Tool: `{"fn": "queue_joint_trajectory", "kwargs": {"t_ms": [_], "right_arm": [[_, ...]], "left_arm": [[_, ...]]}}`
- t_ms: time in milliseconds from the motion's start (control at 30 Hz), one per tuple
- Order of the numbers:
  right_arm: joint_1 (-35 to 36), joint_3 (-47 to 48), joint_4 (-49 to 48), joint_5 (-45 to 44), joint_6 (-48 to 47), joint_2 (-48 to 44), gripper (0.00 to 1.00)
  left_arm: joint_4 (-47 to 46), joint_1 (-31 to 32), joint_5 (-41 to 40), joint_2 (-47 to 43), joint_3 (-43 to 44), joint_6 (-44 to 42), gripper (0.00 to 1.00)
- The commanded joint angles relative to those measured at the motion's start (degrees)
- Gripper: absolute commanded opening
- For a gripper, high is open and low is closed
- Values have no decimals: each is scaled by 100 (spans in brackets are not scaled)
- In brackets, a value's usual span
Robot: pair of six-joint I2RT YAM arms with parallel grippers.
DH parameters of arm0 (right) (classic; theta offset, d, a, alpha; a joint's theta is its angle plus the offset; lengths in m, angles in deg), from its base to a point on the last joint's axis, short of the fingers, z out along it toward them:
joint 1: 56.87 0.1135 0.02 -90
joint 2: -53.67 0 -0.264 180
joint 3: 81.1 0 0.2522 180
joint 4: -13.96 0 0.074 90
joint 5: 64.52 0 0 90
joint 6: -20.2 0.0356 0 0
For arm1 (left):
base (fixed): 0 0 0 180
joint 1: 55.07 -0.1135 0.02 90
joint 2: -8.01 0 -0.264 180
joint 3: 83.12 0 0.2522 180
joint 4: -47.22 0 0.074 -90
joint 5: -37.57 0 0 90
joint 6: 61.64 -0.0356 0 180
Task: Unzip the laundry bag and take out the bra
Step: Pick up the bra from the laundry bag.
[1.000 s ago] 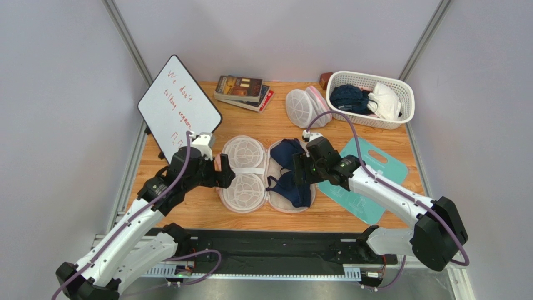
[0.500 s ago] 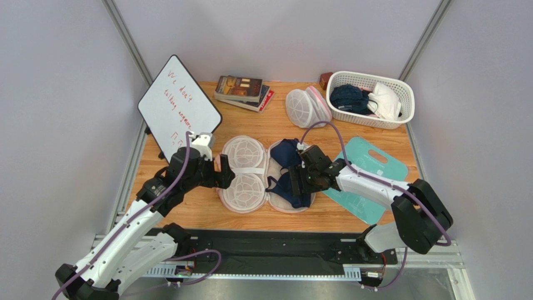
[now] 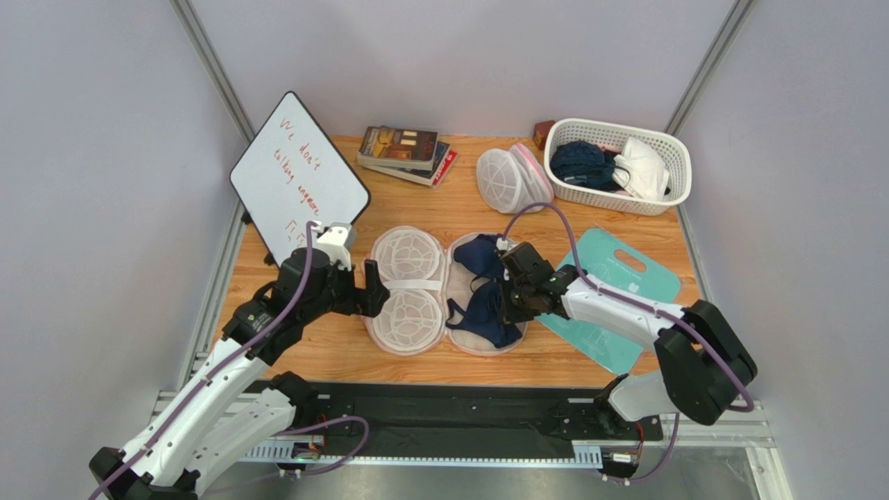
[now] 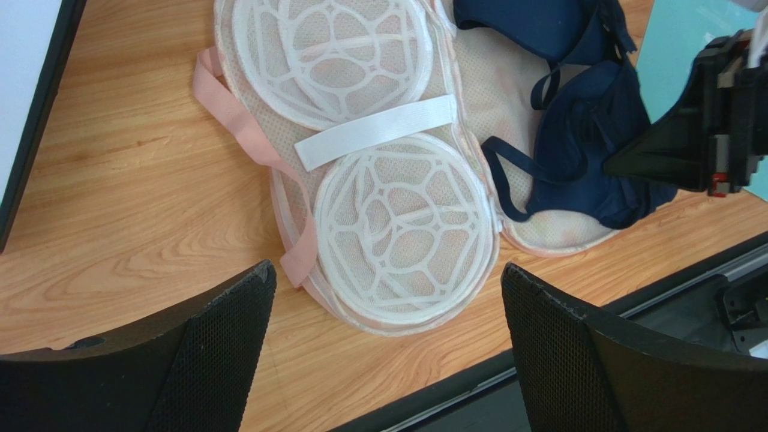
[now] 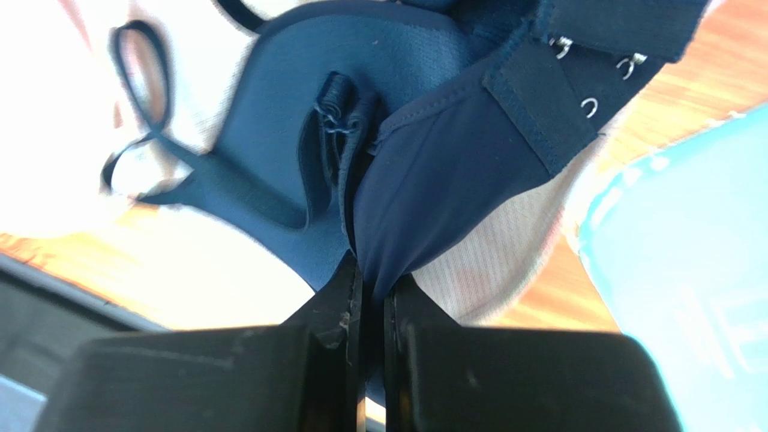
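Observation:
The navy bra goes up off the laundry bag (image 3: 407, 286) and outward over the white basket (image 3: 603, 165) next. My right gripper then releases it, because that basket holds clothes.
The laundry bag (image 3: 407, 286) lies unzipped and spread flat on the wooden table, its white lattice cups (image 4: 397, 216) facing up on the left half. The navy bra (image 3: 482, 292) rests on the right half's mesh lining (image 5: 505, 270). My right gripper (image 3: 508, 297) is down on the bra's right side and shut on a pinched fold of its navy fabric (image 5: 433, 180); in the right wrist view the cloth runs between the closed right gripper (image 5: 371, 279). My left gripper (image 3: 374, 286) hovers wide open at the bag's left edge, and the left wrist view shows the left gripper (image 4: 388, 274) holding nothing.
A teal board (image 3: 626, 281) lies under my right forearm. At the back are a white basket (image 3: 616, 201) of clothes, a white mesh dome bag (image 3: 509, 179), stacked books (image 3: 405, 153) and a tilted whiteboard (image 3: 297, 177). A black rail runs along the table's near edge.
My right gripper came down and left onto the bra and closed on its fabric, bunching the cloth. The left arm has hardly moved and stays open.

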Motion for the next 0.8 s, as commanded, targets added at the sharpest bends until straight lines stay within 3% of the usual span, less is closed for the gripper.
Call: {"fn": "queue_joint_trajectory", "kwargs": {"t_ms": [0,333,500,600,767], "right_arm": [[0,667,555,-220,-156,-711,0],[-325,2617,2032,-871,-859,-1740,0],[-1220,3532,2366,-740,-1272,-1837,0],[-2002,4164,2446,-215,-1510,-1662,0],[-3126,5210,2428,428,-1800,-872,0]], "left_arm": [[95,-37,42,-76,147,-200,100],[131,-37,-28,-103,200,-367,100],[139,-37,-125,-85,279,-454,100],[130,-46,-177,-68,322,-578,100],[122,-46,-309,-103,305,-692,100]]}}
